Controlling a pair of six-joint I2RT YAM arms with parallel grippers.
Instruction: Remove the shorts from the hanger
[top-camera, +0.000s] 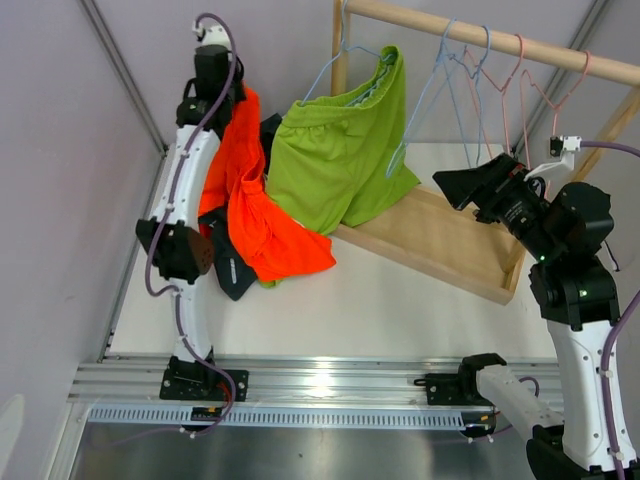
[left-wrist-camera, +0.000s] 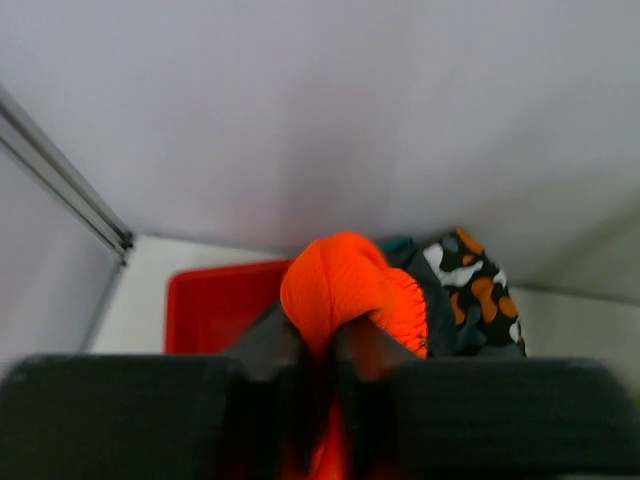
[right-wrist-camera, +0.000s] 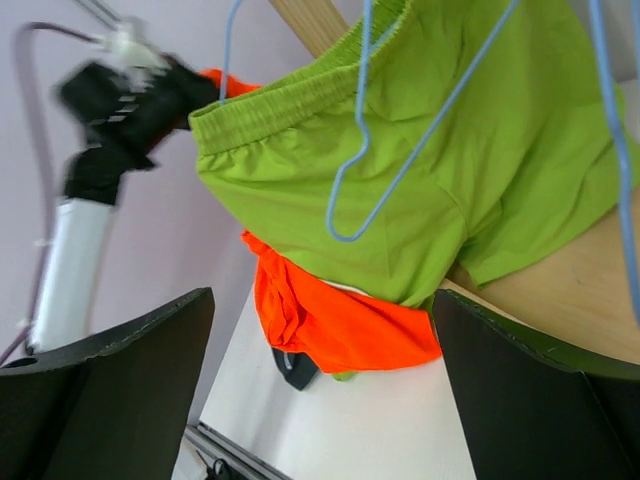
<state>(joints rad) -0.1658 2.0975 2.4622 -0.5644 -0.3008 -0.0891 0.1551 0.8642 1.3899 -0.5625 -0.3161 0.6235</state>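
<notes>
I should move my right gripper outward and to the left in the top view, onto the sloping arm of the light blue hanger, because the lime green shorts (top-camera: 340, 160) hang there.
Lime green shorts (top-camera: 340, 160) (right-wrist-camera: 470, 200) hang from a light blue hanger (top-camera: 338, 52) on the wooden rail (top-camera: 480, 35). My left gripper (top-camera: 236, 98) (left-wrist-camera: 318, 345) is raised at the back left. It is shut on a fold of the bright orange shorts (top-camera: 262, 225) (left-wrist-camera: 345, 285), which trail down to the table. Below it lie camouflage shorts (left-wrist-camera: 475, 285) and a bit of teal fabric (left-wrist-camera: 400, 243). Dark shorts (top-camera: 235, 272) (right-wrist-camera: 295, 365) lie under the orange pair. My right gripper (top-camera: 457, 190) (right-wrist-camera: 320, 375) stands open and holds nothing, right of the lime green shorts and facing them.
Several bare blue and pink hangers (top-camera: 480, 90) hang on the rail to the right. The rack's wooden base (top-camera: 440, 240) lies slanted across the table. A red bin (left-wrist-camera: 215, 305) sits under the left gripper. A blue hanger (right-wrist-camera: 345, 232) dangles in front of the lime green shorts.
</notes>
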